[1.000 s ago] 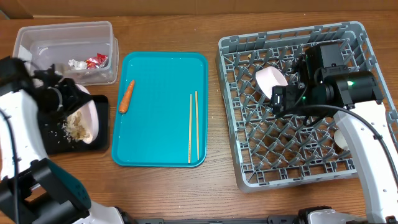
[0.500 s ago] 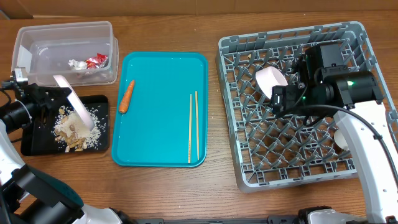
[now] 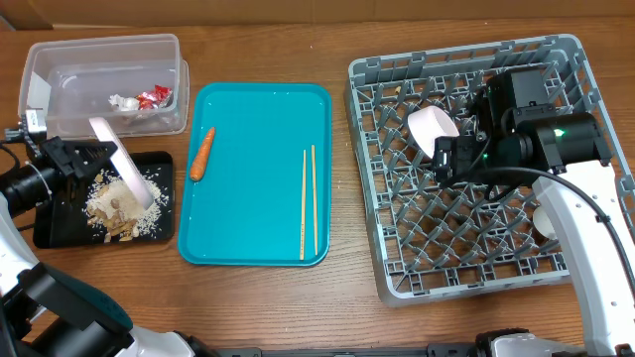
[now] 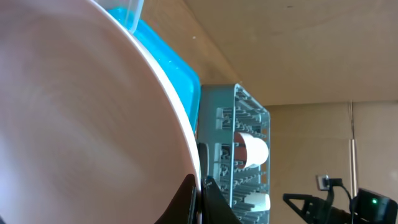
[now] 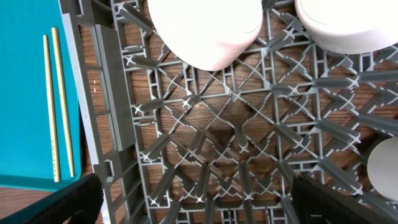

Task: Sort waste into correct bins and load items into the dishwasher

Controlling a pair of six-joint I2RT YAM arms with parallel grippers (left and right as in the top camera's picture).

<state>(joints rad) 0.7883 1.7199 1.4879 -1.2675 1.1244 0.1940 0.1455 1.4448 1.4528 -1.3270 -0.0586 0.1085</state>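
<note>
The scraps lie in the black tray, so next my left gripper needs to swing past the carrot, lower the plate flat over the chopsticks and release the plate's rim.
My left gripper is shut on the rim of the round white plate. It holds the plate tilted steeply on edge over the black tray, where tan and white food scraps lie. The clear tub holds red and silver wrappers. The carrot and two chopsticks lie on the teal tray. My right gripper is open and empty above the grey dish rack, beside a pink bowl.
The teal tray lies between the bins and the rack. A second white dish and a small white cup stand in the rack. The rack's upright pegs are below my right gripper.
My left arm has swung left and tipped the plate up on edge. The scraps that were on the plate now lie in the black tray. The right arm has not moved.
</note>
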